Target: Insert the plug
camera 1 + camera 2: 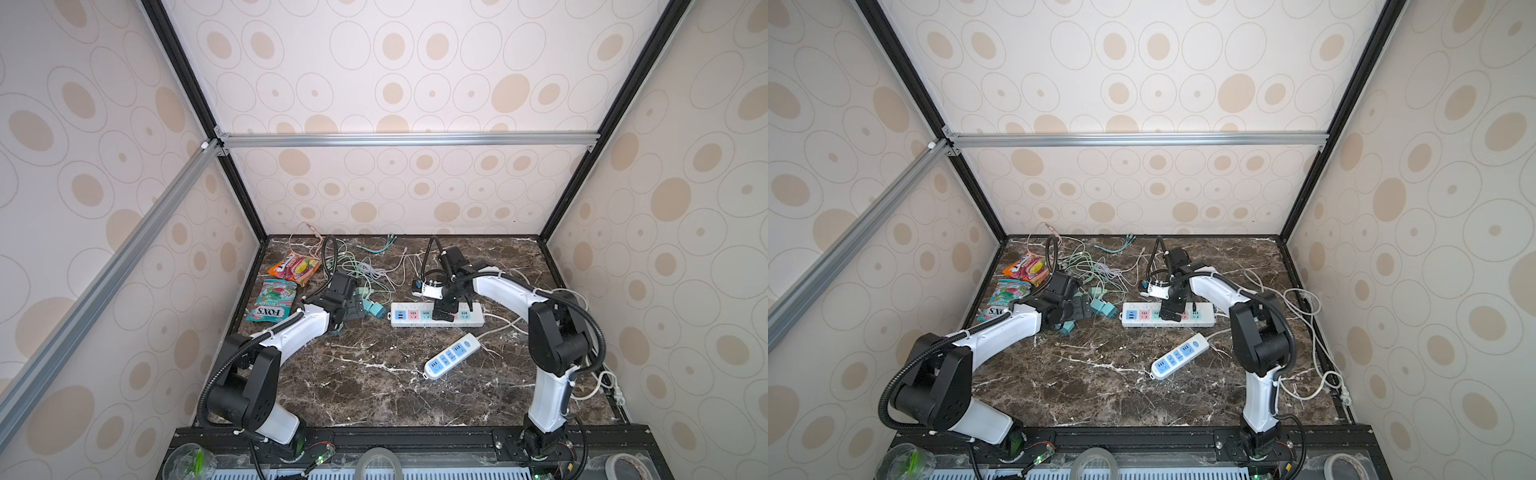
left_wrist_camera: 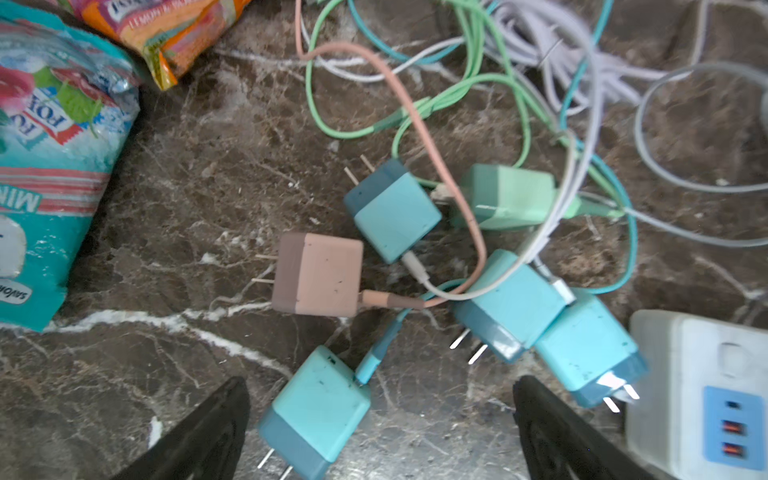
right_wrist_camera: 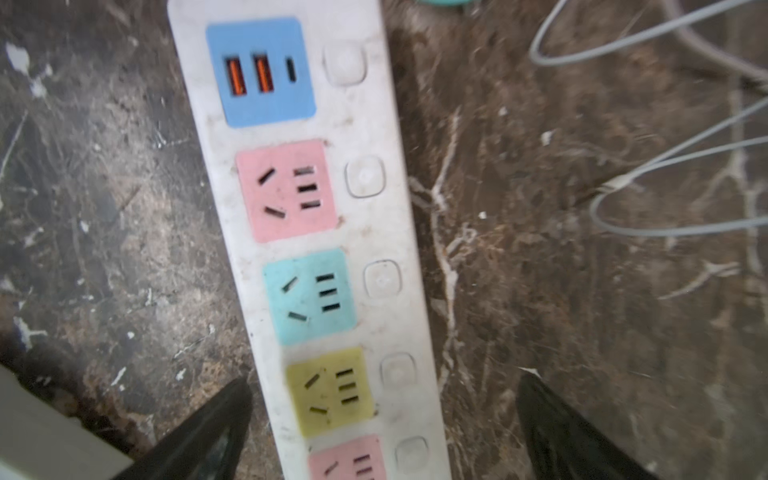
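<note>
My left gripper needs to move down and back next and turn until its fingers are on both sides of the nearest teal plug, because that plug lies at a slant between them.
Several cube plugs with cables lie in a heap on the marble table. In the left wrist view a teal plug lies by one finger of my left gripper, which hangs open above the heap with nothing in it. A tan-pink plug and other teal plugs lie farther out. The white power strip with coloured sockets lies mid-table. My right gripper is open above it. Its fingers stand either side of the strip near the yellow socket. In both top views the left gripper and right gripper hover low.
A smaller white power strip lies nearer the front. Two candy bags sit at the left edge. Tangled thin cables spread behind the plugs, and a white cord loops along the right wall.
</note>
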Action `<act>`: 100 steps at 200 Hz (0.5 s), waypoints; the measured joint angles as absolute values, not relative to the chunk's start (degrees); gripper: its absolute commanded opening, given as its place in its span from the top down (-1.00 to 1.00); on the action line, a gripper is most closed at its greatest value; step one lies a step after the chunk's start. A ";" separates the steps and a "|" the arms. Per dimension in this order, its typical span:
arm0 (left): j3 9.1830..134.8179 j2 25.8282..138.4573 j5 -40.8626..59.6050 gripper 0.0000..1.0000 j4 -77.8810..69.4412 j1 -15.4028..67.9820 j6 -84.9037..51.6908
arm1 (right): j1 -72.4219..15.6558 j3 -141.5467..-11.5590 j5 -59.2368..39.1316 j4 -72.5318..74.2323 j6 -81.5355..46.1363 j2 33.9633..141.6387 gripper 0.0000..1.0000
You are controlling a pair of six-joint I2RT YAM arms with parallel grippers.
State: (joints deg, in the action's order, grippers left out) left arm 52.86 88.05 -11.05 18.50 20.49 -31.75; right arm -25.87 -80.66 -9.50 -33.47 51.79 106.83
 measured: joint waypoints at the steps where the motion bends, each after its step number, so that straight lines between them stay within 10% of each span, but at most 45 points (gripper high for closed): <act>1: 52.86 88.14 -10.87 -0.97 18.57 20.34 -31.57 | -25.87 -80.31 -9.47 -33.06 51.62 106.37 -0.99; 100: 52.84 94.70 1.72 -0.85 22.22 17.54 -20.53 | -25.69 -56.84 7.70 6.74 14.83 86.83 -0.99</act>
